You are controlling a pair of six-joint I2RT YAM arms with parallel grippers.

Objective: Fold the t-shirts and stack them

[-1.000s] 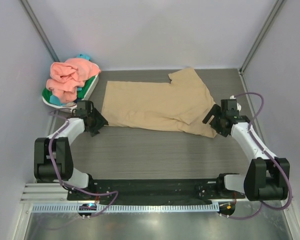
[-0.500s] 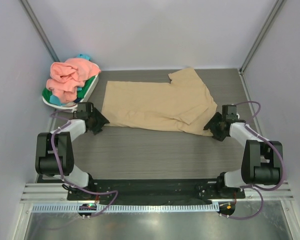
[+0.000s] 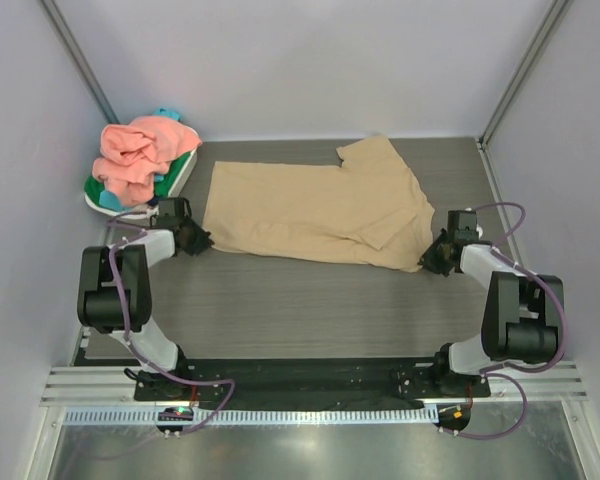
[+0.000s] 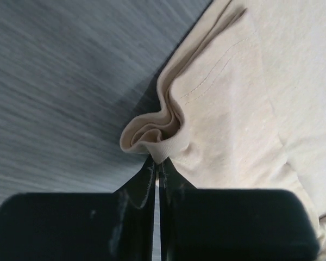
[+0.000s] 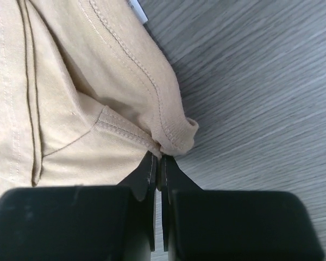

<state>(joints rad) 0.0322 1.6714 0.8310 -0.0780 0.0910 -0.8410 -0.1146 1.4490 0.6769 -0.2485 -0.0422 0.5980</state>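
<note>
The right gripper pulls its corner of the t-shirt back toward the base bar next, drawing the creased t-shirt straight. It then releases the corner, since bare tabletop lies there.
A tan t-shirt (image 3: pixel 315 212) lies spread flat across the grey table, one sleeve folded over at the right. My left gripper (image 3: pixel 197 240) is shut on its near-left hem corner, where the cloth (image 4: pixel 162 142) bunches up at the fingertips. My right gripper (image 3: pixel 432 258) is shut on the near-right corner, pinching a stitched hem (image 5: pixel 168 140) of the same shirt. A salmon pink t-shirt (image 3: pixel 140 152) sits crumpled on top of a green one (image 3: pixel 178 172) and a teal one (image 3: pixel 168 114) at the back left.
The heap of shirts rests in a white oval basket (image 3: pixel 102 205) by the left wall. Pale walls with metal posts (image 3: pixel 518 72) close in the table on three sides. A black base rail (image 3: pixel 300 378) runs along the near edge.
Both grippers moved in to the shirt's near corners and went from open to shut on the cloth. Both arms now stretch lower toward the table.
</note>
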